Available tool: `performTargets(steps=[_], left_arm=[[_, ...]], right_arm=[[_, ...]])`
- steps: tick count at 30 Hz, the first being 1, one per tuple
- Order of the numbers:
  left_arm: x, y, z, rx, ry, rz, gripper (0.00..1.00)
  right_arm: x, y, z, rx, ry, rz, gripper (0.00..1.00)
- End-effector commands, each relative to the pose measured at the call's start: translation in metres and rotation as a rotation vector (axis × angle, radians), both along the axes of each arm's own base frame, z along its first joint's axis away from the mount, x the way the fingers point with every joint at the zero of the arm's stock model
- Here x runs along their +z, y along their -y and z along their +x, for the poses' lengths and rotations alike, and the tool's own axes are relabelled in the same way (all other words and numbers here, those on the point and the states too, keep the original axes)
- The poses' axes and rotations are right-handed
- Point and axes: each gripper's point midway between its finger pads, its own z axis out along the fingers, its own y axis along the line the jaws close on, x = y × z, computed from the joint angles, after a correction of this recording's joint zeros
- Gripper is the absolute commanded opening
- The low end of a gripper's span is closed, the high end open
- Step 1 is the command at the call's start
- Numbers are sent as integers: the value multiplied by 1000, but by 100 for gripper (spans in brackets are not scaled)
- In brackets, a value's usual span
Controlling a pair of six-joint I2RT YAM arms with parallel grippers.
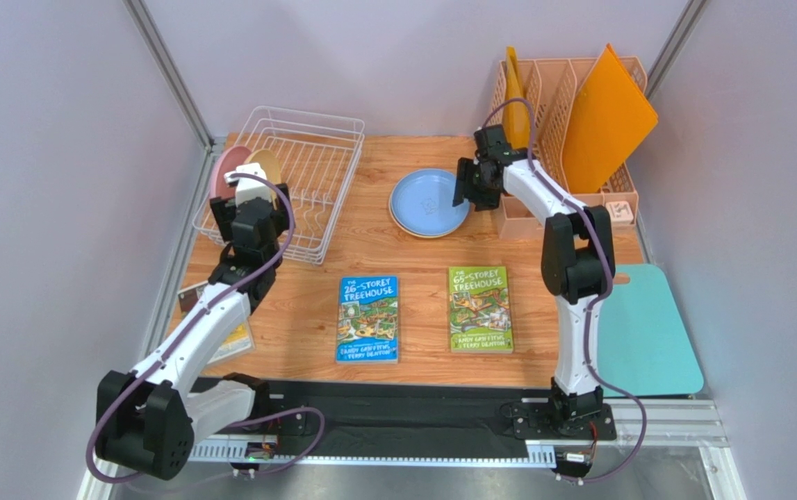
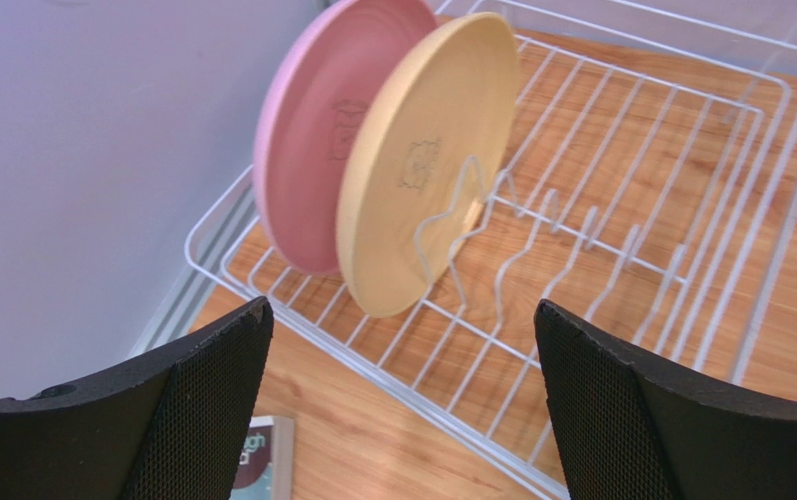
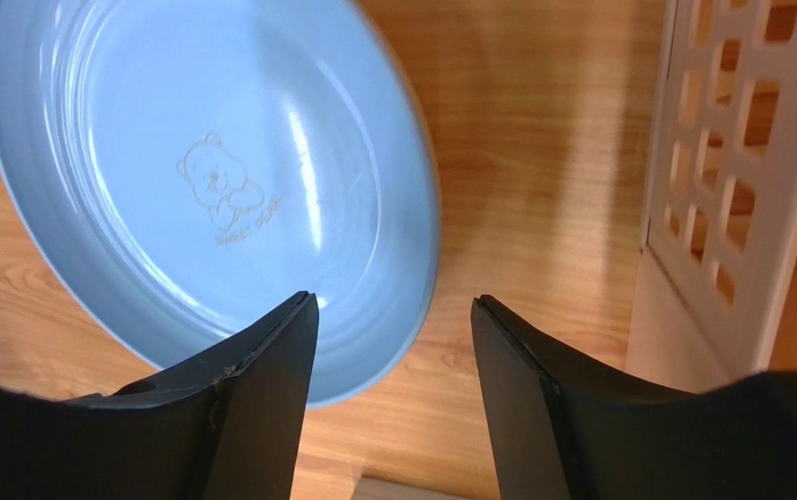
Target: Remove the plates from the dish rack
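The tan plate's lower rim (image 2: 352,263) is below my left gripper and outward of it, and there is a gap beside the pink plate (image 2: 314,135). So my left gripper will move down and outward around that plate's rim next.
The white wire dish rack (image 1: 308,177) (image 2: 622,198) stands at the back left. A pink plate (image 1: 228,165) (image 2: 314,135) and a tan plate (image 1: 267,167) (image 2: 423,167) lean upright on edge at its left end. My left gripper (image 1: 251,198) (image 2: 402,307) hovers open just in front of the rack's near rim, facing the tan plate, with nothing between its fingers. A light blue plate (image 1: 428,202) (image 3: 194,156) lies flat on the wood. My right gripper (image 1: 472,188) (image 3: 394,300) is open over that plate's right rim, one finger above the plate and one above the wood.
A peach slotted organizer (image 1: 569,115) (image 3: 736,177) with orange folders stands just right of the right gripper. Two Treehouse books (image 1: 369,318) (image 1: 480,308) lie mid-table, another book (image 1: 199,302) (image 2: 261,458) lies under the left arm, and a teal mat (image 1: 648,328) lies at the right edge.
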Motion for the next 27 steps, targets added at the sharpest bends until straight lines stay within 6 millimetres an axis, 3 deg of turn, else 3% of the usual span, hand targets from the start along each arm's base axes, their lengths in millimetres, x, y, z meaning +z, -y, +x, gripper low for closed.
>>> performTargets(steps=[1, 2, 4, 7, 8, 11, 14, 24, 27], left_arm=[[15, -25, 12, 70, 36, 5, 99], [16, -30, 13, 89, 40, 10, 100], [17, -39, 19, 110, 63, 20, 100], [14, -48, 27, 139, 84, 37, 98], [13, -49, 30, 142, 86, 44, 95], [9, -54, 41, 154, 99, 57, 87], [3, -57, 55, 157, 106, 63, 77], [-27, -78, 79, 218, 113, 120, 66], [-30, -80, 82, 224, 111, 117, 52]], right_arm=[[60, -19, -18, 109, 178, -92, 61], [75, -23, -23, 115, 221, -107, 62], [74, -32, -34, 135, 232, -92, 62], [94, -51, -49, 169, 288, -25, 61], [86, -54, -58, 179, 272, -27, 61], [89, -59, -73, 195, 286, -16, 61], [99, -60, -84, 200, 307, -8, 60], [116, -48, -107, 198, 347, 2, 61], [113, -49, -107, 200, 345, 1, 61]])
